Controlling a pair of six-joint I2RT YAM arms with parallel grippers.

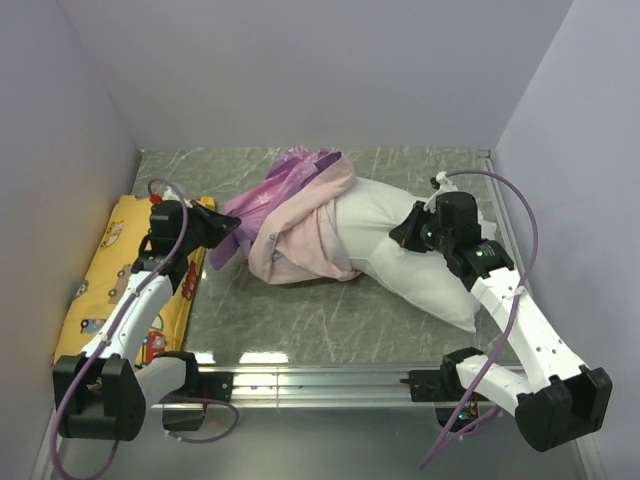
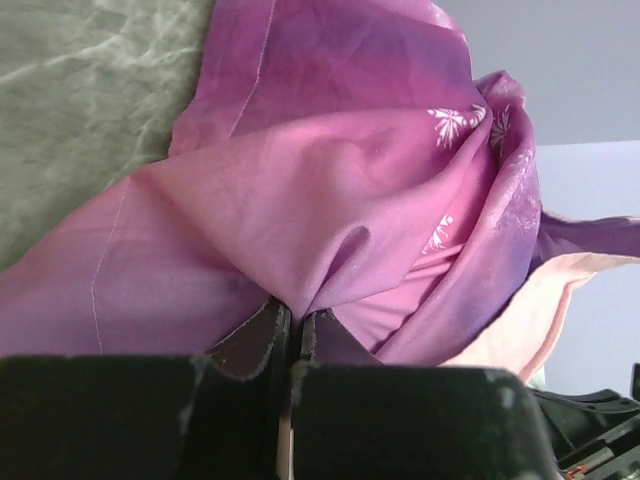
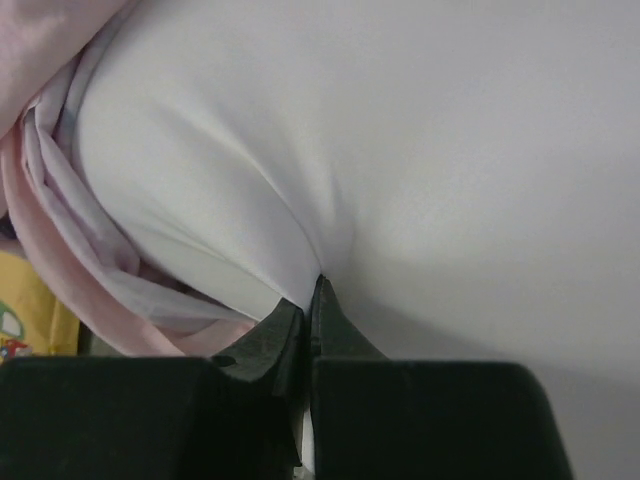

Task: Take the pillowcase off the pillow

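Note:
My left gripper will next carry the pinched fold up and slightly outward, above the pillowcase's purple part, and let go of it there.
The purple-pink pillowcase (image 1: 290, 215) is bunched over the left end of the white pillow (image 1: 400, 260), its paler pink inside turned out. The pillow's right part lies bare on the table. My left gripper (image 1: 222, 238) is shut on a fold of the pillowcase (image 2: 330, 200) at its left edge; the jaws pinch the purple cloth (image 2: 293, 315). My right gripper (image 1: 408, 232) is shut on a pinch of the pillow's white fabric (image 3: 400, 150), jaws closed at the fold (image 3: 312, 300). The pillow's tag is not in view.
A yellow vehicle-print cushion (image 1: 110, 280) lies along the left wall under my left arm. White walls close in the grey marble table (image 1: 300, 320) on the left, back and right. A metal rail (image 1: 300, 380) runs along the near edge.

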